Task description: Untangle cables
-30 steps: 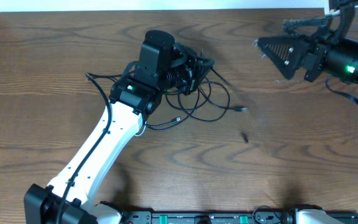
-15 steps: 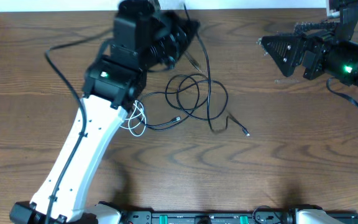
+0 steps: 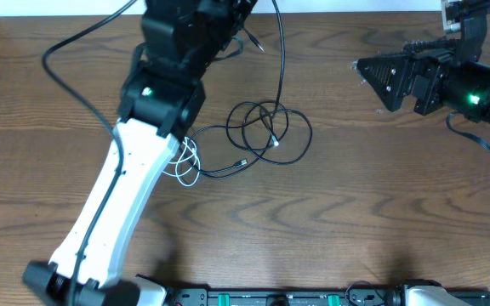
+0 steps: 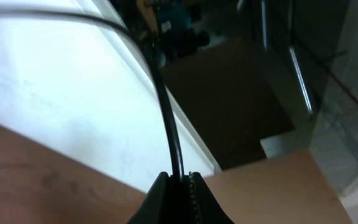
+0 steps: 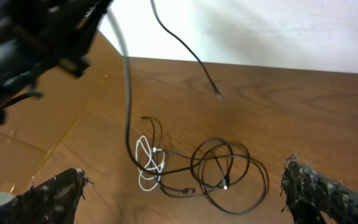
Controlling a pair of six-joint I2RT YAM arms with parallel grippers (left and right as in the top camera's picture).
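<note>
I will next move my left gripper sideways and down to let go of the cable, as the bare far table corner (image 3: pixel 82 58) is below, to the gripper's left in the overhead view.
A tangle of black cables (image 3: pixel 270 136) lies on the wooden table, with a white cable (image 3: pixel 187 163) looped at its left edge. The pile also shows in the right wrist view (image 5: pixel 219 171), the white cable (image 5: pixel 148 163) on its left. My left gripper (image 4: pixel 179 186) is raised high near the table's far edge and is shut on one black cable (image 4: pixel 166 118); that cable rises from the pile (image 3: pixel 276 59), with a free plug end hanging (image 5: pixel 218 94). My right gripper (image 5: pixel 185 193) is open and empty, far right of the pile (image 3: pixel 373 76).
The wooden table (image 3: pixel 356 204) runs to a white wall at the far edge. The left arm's white link (image 3: pixel 117 204) slants across the table's left half. A dark rail (image 3: pixel 313 297) lies along the front edge.
My left gripper has risen and moved toward the far edge with one black cable in it. That cable has pulled up out of the pile. The right arm has barely moved.
</note>
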